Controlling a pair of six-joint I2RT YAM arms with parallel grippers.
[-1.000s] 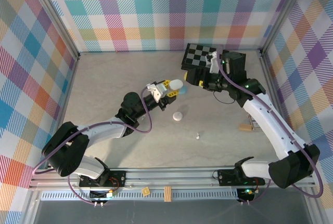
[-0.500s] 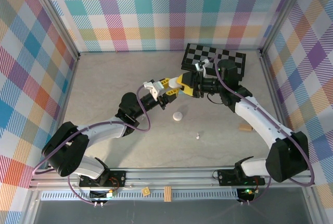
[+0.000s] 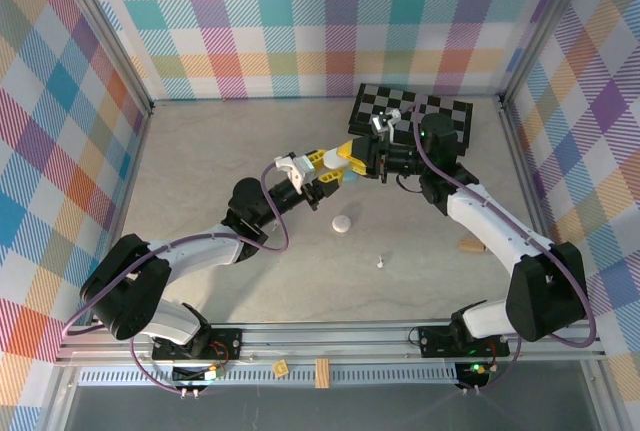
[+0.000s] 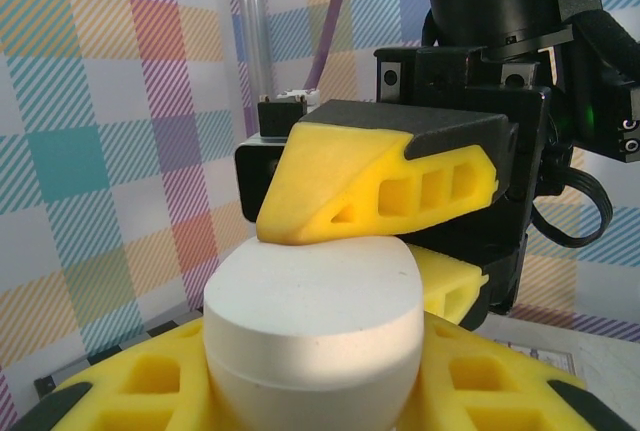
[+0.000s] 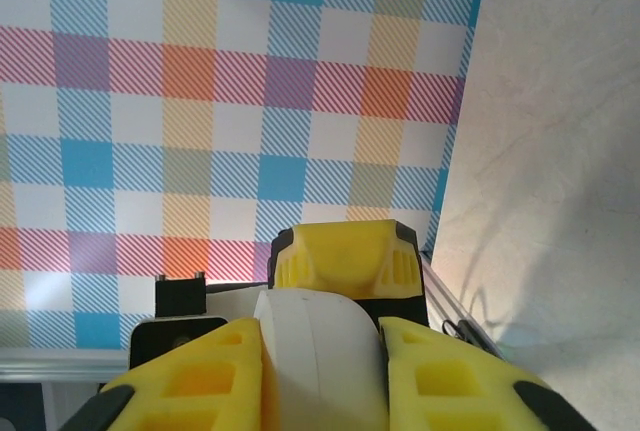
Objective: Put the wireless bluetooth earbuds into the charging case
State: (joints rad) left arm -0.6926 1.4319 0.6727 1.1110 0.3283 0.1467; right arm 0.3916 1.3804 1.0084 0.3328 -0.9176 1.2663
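I next need to move my right gripper down and away from my left gripper to release the case on the bare tabletop, as this clear patch is below.
A white charging case (image 4: 315, 321) is held above the table, squeezed between my left gripper's (image 4: 315, 381) yellow fingers. My right gripper (image 5: 322, 381) is shut on the same case (image 5: 320, 346) from the opposite side. Its upper finger (image 4: 380, 186) presses on the case's top. In the top view the two grippers meet nose to nose, left gripper (image 3: 328, 175) and right gripper (image 3: 350, 158), with the case showing between them. One tiny white earbud (image 3: 380, 263) lies on the table in front of them.
A second small white rounded case (image 3: 343, 223) lies on the table just below the grippers. A black-and-white checkered board (image 3: 410, 109) sits at the back right. A small wooden block (image 3: 471, 245) rests near the right arm. Plaid walls close in three sides.
My right arm swung left from over the checkered board to the left gripper, and its fingers closed on the case. The left arm stayed put, still holding the case.
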